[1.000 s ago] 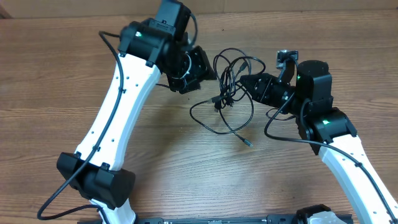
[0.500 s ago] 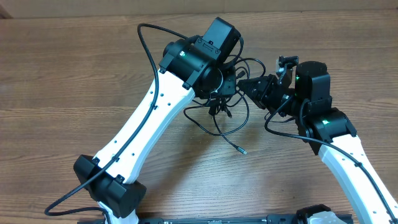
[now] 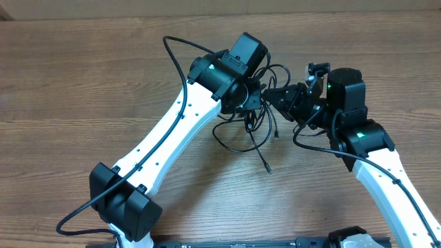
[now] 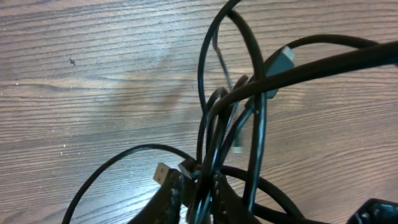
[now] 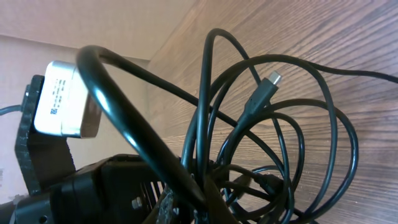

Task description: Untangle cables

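Open table lies right of my right gripper in the overhead view, so next my right gripper needs to pull there against the left gripper's hold and release the tangle.
The cables (image 3: 251, 121) are a black tangle above the wooden table, between the two grippers. Loops sag toward the front, and one loose plug end (image 3: 268, 168) lies nearest me. My left gripper (image 3: 253, 98) sits on the bundle's left side; in the left wrist view its gripper (image 4: 198, 184) is shut on several cable strands, with a silver USB plug (image 4: 163, 172) beside its finger. From the right, my right gripper (image 3: 271, 93) holds the same tangle. In the right wrist view that gripper (image 5: 202, 198) is shut on strands, with a small plug (image 5: 272, 78) dangling in the loops.
The left arm's own thick wire (image 3: 170, 49) arches over its forearm, and the right arm's wire (image 3: 303, 143) loops beside its wrist. The left wrist's camera housing (image 5: 62, 99) shows close in the right wrist view. Bare wooden table (image 3: 83, 89) lies to the left.
The left arm swung right to the tangle and its jaws closed on the strands. The loops drew in and the loose plug end shifted. The right gripper stayed put.
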Controlling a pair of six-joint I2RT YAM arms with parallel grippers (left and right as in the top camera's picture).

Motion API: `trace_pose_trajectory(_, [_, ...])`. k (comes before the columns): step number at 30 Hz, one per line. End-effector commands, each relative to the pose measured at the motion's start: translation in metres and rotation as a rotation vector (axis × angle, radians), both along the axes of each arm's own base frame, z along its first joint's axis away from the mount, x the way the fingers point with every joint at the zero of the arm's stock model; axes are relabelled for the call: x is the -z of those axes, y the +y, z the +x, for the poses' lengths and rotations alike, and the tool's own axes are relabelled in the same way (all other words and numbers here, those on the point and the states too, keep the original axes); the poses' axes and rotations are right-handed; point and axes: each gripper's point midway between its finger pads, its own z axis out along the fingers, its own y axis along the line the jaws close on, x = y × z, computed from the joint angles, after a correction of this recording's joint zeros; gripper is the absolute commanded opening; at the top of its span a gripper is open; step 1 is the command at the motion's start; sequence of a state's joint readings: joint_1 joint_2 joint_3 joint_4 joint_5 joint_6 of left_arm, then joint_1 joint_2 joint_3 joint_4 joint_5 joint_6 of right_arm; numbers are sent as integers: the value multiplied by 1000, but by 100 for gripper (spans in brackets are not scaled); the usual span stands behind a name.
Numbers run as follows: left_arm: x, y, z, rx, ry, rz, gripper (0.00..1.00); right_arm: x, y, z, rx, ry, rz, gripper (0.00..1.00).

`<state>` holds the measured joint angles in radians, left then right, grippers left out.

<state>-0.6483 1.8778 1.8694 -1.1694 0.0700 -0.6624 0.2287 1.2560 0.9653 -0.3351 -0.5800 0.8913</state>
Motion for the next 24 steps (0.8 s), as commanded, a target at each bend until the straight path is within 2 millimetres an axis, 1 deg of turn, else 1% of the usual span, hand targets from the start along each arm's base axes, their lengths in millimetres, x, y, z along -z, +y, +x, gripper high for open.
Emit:
trace_pose_trajectory(1, [0, -2, -3, -2, 3, -5, 23, -8, 2, 0, -5, 0, 39, 4])
trace_pose_trajectory(4, [1, -4, -5, 0, 9, -6, 30, -9, 2, 0, 2, 5, 44, 4])
trace_pose_trajectory(6, [3, -5, -7, 4, 13, -3, 31, -9, 0, 1, 10, 15, 53, 4])
trace_pose_trajectory(8, [8, -6, -8, 9, 20, 2, 28, -13, 1, 1, -1, 6, 64, 4])
trace_pose_trajectory(9, [10, -8, -10, 13, 22, 2, 25, -15, 1, 1, -8, 2, 71, 4])
trace_pose_trajectory(10, [13, -9, -10, 16, 25, 2, 21, -18, 2, 1, -16, -5, 78, 4])
trace_pose_trajectory(12, [17, -11, -11, 9, 29, -1, 8, -24, 4, 0, -38, -27, 98, 4])
trace_pose_trajectory(13, [19, -12, -12, 4, 32, -2, 5, -27, 5, 0, -48, -34, 109, 4])
trace_pose_trajectory(16, [25, -11, -12, -1, 38, 2, 5, -34, 2, 3, -41, -34, 144, 4])
trace_pose_trajectory(19, [34, -8, -13, -5, 44, 20, 5, -44, -5, 8, -38, -68, 173, 4])
trace_pose_trajectory(22, [47, -3, -15, -12, 55, 45, 4, -55, -19, 15, -25, -105, 202, 4])
trace_pose_trajectory(24, [54, 2, -16, -19, 61, 65, 5, -55, -32, 20, 14, -92, 215, 4])
